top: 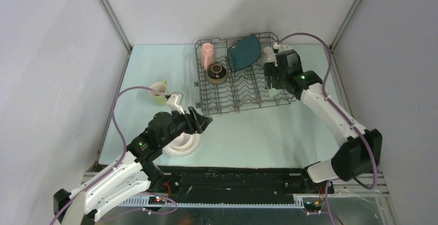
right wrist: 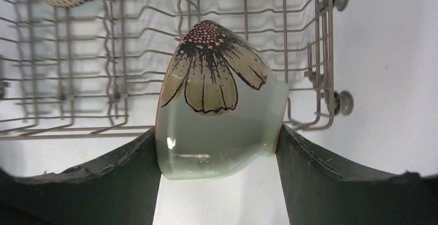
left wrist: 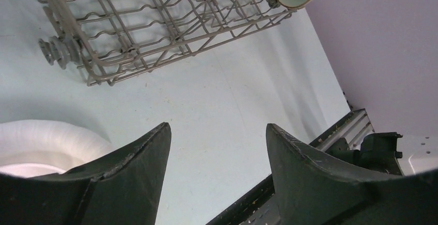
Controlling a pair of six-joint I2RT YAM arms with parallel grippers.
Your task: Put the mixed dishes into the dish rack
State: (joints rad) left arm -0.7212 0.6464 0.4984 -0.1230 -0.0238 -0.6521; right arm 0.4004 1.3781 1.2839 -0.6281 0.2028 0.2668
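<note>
The pale green bowl needs to go down into the rack beside the white dish, where wires stand empty, once the right gripper has turned toward the dark teal plate.
The dish rack stands at the back middle of the table. In it are a pink mug, a brown bowl, a dark teal plate on edge and a white dish. My right gripper is shut on a pale green bowl with a flower print, held on its side over the rack's right end. My left gripper is open and holds nothing, well above the table just right of a white bowl. A yellow-green mug stands left of the rack.
The rack has small wheels on its corners. White walls close in the table on three sides. The arms' black base rail runs along the near edge.
</note>
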